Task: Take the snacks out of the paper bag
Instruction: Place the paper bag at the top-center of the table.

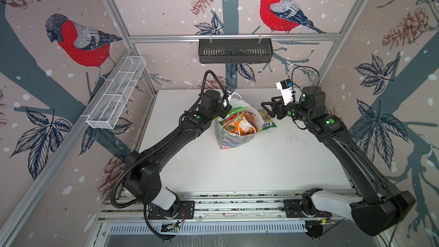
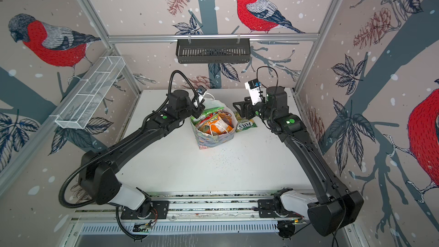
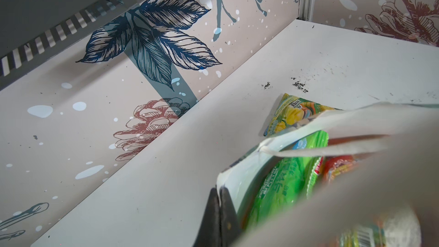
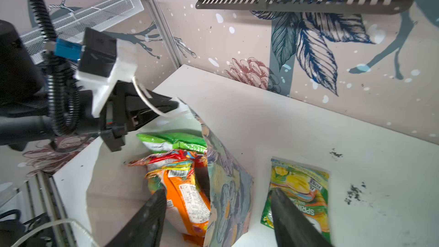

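Note:
My left gripper needs to push the bag's rim outward toward the back wall (image 1: 231, 81) (image 3: 153, 125) to square the crooked bag, and then open to let go of the rim.
The floral paper bag (image 1: 226, 140) (image 2: 206, 140) stands upright mid-table with several snacks inside: an orange packet (image 1: 240, 127) (image 4: 185, 196), a bright green one (image 3: 285, 181) (image 4: 175, 140) and a red one (image 4: 171, 159). A green-yellow FOX'S packet (image 1: 269, 121) (image 2: 244, 124) (image 4: 301, 186) lies flat on the table just right of the bag. My left gripper (image 3: 219, 193) (image 1: 224, 112) is shut on the bag's far-left rim (image 3: 237, 177). My right gripper (image 4: 217, 193) (image 1: 267, 109) hangs open over the bag's right wall, one finger over the orange packet, the other over the FOX'S packet.
A black slotted tray (image 1: 235, 51) hangs on the back wall above the bag. A white wire basket (image 1: 116, 91) is fixed to the left wall. Dark crumbs (image 4: 354, 192) speckle the white table (image 1: 273, 162) right of the FOX'S packet.

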Tool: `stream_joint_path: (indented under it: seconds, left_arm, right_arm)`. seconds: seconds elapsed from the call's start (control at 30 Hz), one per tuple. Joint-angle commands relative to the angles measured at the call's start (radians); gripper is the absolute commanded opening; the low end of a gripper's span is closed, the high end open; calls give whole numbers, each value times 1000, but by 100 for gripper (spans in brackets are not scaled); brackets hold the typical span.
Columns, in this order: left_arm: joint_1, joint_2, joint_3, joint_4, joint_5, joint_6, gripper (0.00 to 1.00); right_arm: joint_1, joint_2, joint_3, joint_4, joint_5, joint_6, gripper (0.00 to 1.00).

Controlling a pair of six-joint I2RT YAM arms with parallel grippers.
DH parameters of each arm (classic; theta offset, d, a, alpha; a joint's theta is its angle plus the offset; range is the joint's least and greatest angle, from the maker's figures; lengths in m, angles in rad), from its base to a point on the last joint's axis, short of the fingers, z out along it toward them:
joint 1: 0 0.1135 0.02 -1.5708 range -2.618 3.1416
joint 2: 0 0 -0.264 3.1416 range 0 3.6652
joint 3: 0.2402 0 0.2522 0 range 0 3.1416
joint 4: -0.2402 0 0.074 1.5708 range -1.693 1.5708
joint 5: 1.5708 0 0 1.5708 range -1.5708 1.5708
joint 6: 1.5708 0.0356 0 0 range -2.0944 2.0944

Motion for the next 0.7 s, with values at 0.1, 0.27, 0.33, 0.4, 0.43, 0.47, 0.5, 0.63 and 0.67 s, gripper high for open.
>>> stream_joint_path:
  seconds: [0.1,0.27,0.33,0.4,0.43,0.47,0.5,0.63,0.67]
  left_arm:
    - [4,61,79,192,24,54,2]
    - [5,127,182,149,42,45,4]
    - [8,141,206,128,32,41,6]
    - [7,143,212,119,26,35,9]
    - [8,141,212,117,23,34,11]
    - [9,139,209,115,18,34,11]
    - [9,139,207,116,17,34,11]
    - [10,143,197,105,27,31,10]
    - [11,143,193,104,35,29,9]
  right_arm:
    - [-7,8,-25,-31,-21,4,74]
    - [-7,37,-52,13,-27,34,79]
    - [-7,48,-53,28,-35,41,79]
    - [-7,87,-50,48,-45,48,79]
    - [-6,99,-48,57,-51,53,80]
    - [-6,111,-45,69,-50,58,80]
    - [-4,118,-41,81,-50,65,80]
    - [31,129,-22,106,-20,56,76]
    - [45,123,-19,105,5,46,76]
